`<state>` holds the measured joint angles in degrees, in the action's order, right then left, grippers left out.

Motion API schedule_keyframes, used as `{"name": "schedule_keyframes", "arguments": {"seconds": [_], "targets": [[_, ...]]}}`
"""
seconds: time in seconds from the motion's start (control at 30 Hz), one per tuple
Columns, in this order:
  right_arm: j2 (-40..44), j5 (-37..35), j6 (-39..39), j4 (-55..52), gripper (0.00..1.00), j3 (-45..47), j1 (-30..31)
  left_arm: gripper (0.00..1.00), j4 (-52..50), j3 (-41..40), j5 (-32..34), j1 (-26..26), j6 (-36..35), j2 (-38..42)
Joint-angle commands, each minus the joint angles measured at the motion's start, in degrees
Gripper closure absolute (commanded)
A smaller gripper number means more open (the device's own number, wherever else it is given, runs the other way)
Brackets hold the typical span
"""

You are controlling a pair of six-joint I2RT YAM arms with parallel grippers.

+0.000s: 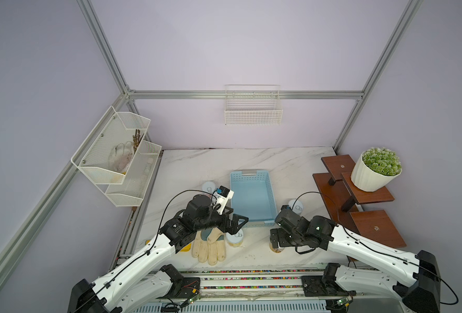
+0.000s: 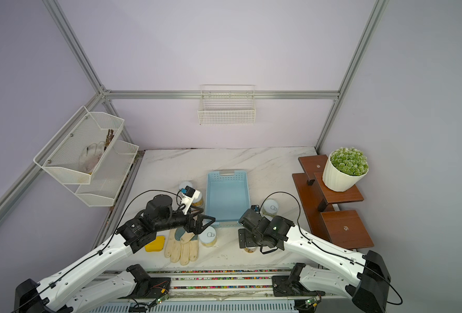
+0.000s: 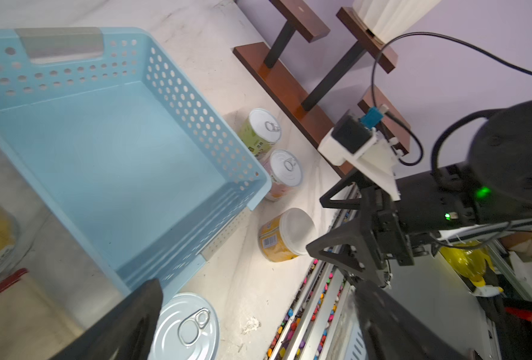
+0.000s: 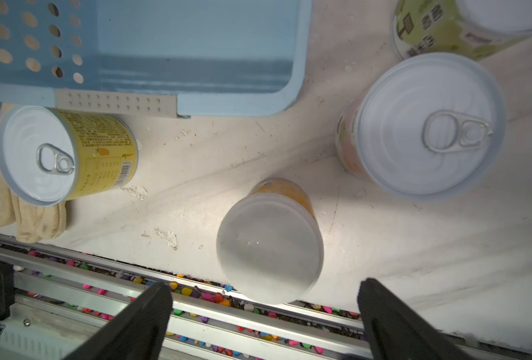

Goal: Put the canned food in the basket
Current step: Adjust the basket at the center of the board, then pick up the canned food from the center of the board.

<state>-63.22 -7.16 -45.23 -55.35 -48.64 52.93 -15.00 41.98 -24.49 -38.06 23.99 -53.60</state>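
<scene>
I should lower my right gripper next around the plain white top of the yellow tin [image 4: 270, 247] and close on its sides, because my open fingers are still above the yellow tin with the white top.
The light blue basket [image 1: 253, 197] [image 3: 102, 149] stands empty mid-table. Short tins stand around it. Two are on its left [image 1: 208, 187]. A yellow tin with a pull ring [image 1: 235, 238] [image 4: 65, 152] sits at its front left corner, under my open left gripper [image 1: 238, 216] [image 3: 258, 327]. On the right stand a green tin [image 3: 263, 131], a pink tin [image 4: 430, 124] and a yellow tin with a plain white top [image 4: 271, 249]. My right gripper [image 1: 277, 241] [image 4: 268, 311] hovers open just above that plain-topped tin, touching nothing.
Cream work gloves [image 1: 208, 248] and a yellow object [image 2: 155, 244] lie front left. A wooden stepped shelf [image 1: 360, 206] with a potted plant [image 1: 376, 168] lines the right side. A white mesh rack [image 1: 116, 160] and a wire wall basket [image 1: 253, 108] hang on the walls.
</scene>
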Motion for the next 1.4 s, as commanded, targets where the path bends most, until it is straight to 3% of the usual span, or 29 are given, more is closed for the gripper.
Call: {"name": "schedule_keyframes", "arguments": {"seconds": [0.0,0.13,0.43,0.77,1.37], "targets": [[-1.39,-2.04,-1.90,-1.29,0.01,-0.71,0.40,0.00,5.73,0.03,-8.90,-0.27,-1.91,0.37],[-3.63,-3.05,-2.75,0.23,0.01,-1.27,0.34,0.00,6.25,-0.92,-10.75,-0.27,-1.64,1.67],[-8.09,-1.79,-2.69,1.39,0.01,-2.03,0.45,0.00,-0.94,0.44,-3.70,-1.68,-3.08,1.84],[-11.94,-1.98,-1.90,0.76,0.01,-3.29,0.49,0.00,-1.16,1.09,-2.30,-3.53,-4.65,0.64],[-17.10,-1.31,-0.92,2.07,0.12,-3.39,0.41,0.00,-3.22,2.40,-1.99,-3.60,-4.65,1.04]]}}
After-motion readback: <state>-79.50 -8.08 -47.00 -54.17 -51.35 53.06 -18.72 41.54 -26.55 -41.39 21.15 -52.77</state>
